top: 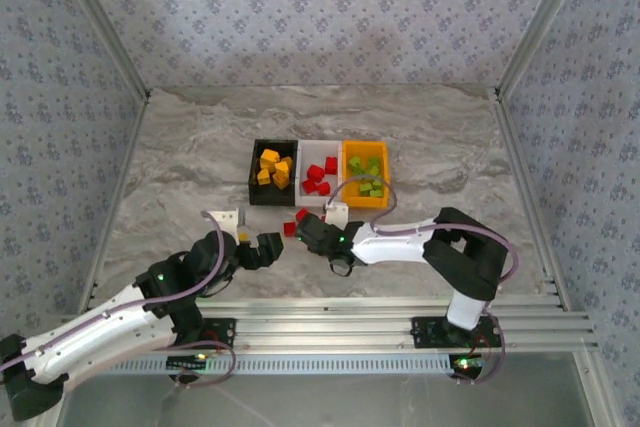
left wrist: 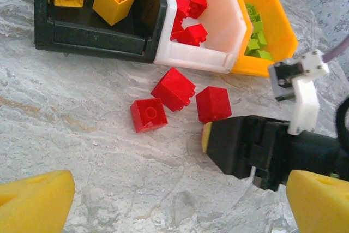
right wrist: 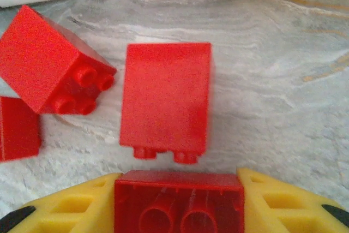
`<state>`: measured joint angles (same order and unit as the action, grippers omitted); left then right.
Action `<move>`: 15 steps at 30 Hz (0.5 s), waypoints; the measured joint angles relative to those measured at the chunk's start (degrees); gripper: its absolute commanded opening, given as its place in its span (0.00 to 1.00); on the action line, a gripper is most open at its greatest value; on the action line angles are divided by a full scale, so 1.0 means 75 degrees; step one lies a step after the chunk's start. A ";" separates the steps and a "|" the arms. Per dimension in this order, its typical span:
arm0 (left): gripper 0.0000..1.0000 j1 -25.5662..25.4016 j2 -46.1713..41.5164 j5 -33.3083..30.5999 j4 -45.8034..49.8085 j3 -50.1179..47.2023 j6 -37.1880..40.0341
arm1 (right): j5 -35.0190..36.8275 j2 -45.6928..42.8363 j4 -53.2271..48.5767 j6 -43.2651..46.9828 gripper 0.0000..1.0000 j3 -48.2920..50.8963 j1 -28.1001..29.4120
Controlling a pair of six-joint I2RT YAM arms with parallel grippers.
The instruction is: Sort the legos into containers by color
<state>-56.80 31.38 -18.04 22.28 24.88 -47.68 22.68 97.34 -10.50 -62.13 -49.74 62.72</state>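
The white bin (top: 320,145) already holds red legos. My right gripper will next lift the matching lego, move it outward over that bin and let it go.
Three bins stand side by side at mid-table: the black bin (top: 254,173) holds orange-yellow legos (top: 273,168), the white bin (top: 320,145) red ones (top: 318,177), the orange-yellow bin (top: 366,203) lime green ones (top: 366,175). Just in front of the white bin (left wrist: 191,61), three loose red legos (left wrist: 149,114) (left wrist: 173,89) (left wrist: 213,103) lie on the table. My right gripper (right wrist: 179,189) is low beside them, and its yellow fingers (right wrist: 272,200) press both sides of a fourth red lego (right wrist: 179,203), hollow underside facing the camera. My left gripper (left wrist: 180,205) hangs open a little to the left, with nothing in it.
The right gripper's black body (left wrist: 256,148) and white camera mount (left wrist: 305,96) sit close to the left gripper's right finger. Bare marble tabletop (top: 180,177) spreads left of the bins. Patterned walls and metal frame rails (top: 400,312) bound the space.
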 measured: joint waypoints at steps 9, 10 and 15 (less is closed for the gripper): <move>0.99 0.0000 0.0341 0.0000 -0.0169 -0.0012 -0.0003 | -0.0364 -0.1839 -0.0711 0.0434 0.42 0.1230 0.0029; 0.99 0.0000 0.0341 0.0000 -0.0178 -0.0012 -0.0003 | -0.0370 -0.2119 -0.0874 0.0557 0.42 0.1230 0.0026; 0.99 0.0000 0.0358 -0.0003 -0.0169 -0.0108 -0.0009 | -0.0603 -0.3241 -0.1498 0.1370 0.41 0.0822 -0.0256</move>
<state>-56.80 34.06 -18.06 21.02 24.08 -47.75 18.15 73.03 -21.74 -51.86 -43.57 60.80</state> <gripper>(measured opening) 0.994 0.478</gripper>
